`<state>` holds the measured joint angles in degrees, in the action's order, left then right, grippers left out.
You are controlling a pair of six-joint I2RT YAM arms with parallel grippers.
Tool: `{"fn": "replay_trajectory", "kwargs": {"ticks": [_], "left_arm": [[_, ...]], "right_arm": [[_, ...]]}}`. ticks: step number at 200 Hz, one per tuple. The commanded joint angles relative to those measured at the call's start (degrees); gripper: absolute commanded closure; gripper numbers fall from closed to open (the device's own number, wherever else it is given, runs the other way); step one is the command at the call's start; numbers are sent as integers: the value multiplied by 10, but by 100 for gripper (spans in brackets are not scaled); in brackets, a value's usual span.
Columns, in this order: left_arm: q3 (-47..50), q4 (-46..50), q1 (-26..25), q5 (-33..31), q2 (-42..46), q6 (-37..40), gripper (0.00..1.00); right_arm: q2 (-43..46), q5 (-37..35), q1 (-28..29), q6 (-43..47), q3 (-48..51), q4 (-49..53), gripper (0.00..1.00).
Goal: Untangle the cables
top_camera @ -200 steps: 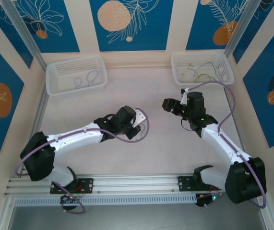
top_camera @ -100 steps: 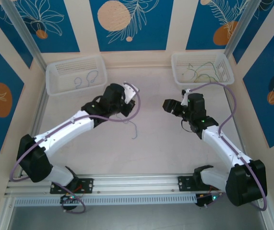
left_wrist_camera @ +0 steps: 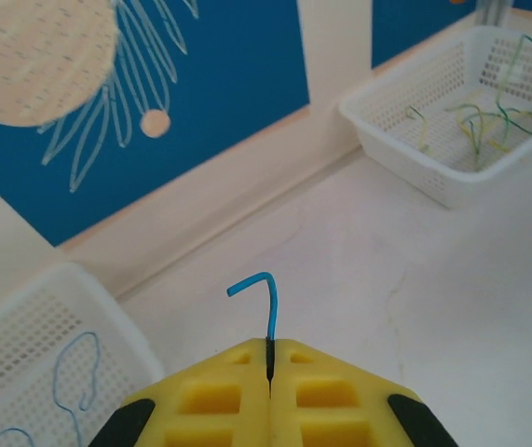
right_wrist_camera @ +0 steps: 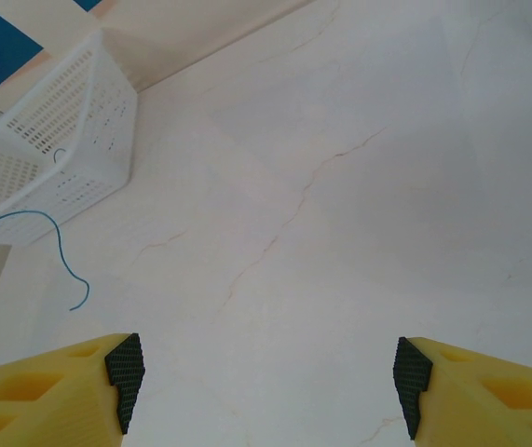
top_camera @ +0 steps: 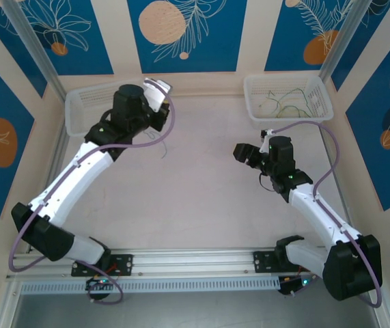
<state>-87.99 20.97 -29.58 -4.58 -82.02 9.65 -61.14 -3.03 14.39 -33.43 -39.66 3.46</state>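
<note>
I should first swing my left gripper away from my base to get over the other blue cable's basket. Then I should lower its cable and let go of it.
My left gripper [left_wrist_camera: 271,343] is shut on a thin blue cable [left_wrist_camera: 267,300], whose bent end sticks up out of the closed yellow jaws. In the top view the rest of that blue cable [top_camera: 162,147] dangles below the left arm, beside the left white basket [top_camera: 75,116]. The same cable [right_wrist_camera: 63,250] hangs in the air in the right wrist view. Another blue cable [left_wrist_camera: 75,372] lies in the left basket. Green and pale yellow cables [top_camera: 285,101] lie tangled in the right basket [top_camera: 253,102]. My right gripper [top_camera: 246,152] stands open over bare table, nothing between its fingers [right_wrist_camera: 124,368].
Both baskets stand against the back wall, the left one [right_wrist_camera: 51,140] also in the right wrist view. Blue patterned wall panels close in the table at the back and sides. A metal rail [top_camera: 181,263] runs along the near edge.
The left arm has swung from mid-table to the back left, beside the left basket, carrying the blue cable up off the table. The right arm has barely moved.
</note>
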Motion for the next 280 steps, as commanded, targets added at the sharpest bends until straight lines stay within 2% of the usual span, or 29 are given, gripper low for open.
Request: {"fn": "replay_trajectory", "kwargs": {"ticks": [1,18,54,101,136,162,177,219,235,280], "left_arm": [[-49,5,51,22,-12,25,100],[-89,5,84,40,-35,24,100],[-171,3,130,38,-98,29,100],[-276,-11,195,14,-194,29,100],[-474,72,249,40,-307,-3,100],[-574,109,263,21,-386,16,100],[-576,112,268,6,-412,21,100],[-562,130,273,11,-465,19,100],[-544,116,273,3,-475,28,85],[-529,118,275,-4,-501,37,86]], "right_arm": [[9,-10,3,4,5,0,26],[9,-11,4,4,5,2,26],[17,-11,4,3,10,5,26],[36,-11,4,10,16,18,26],[51,-18,4,17,17,33,26],[60,-18,3,14,23,35,26],[64,-17,3,12,24,36,26],[77,-16,3,20,20,50,26],[86,-13,3,26,17,57,26],[116,-19,3,33,19,70,26]]}}
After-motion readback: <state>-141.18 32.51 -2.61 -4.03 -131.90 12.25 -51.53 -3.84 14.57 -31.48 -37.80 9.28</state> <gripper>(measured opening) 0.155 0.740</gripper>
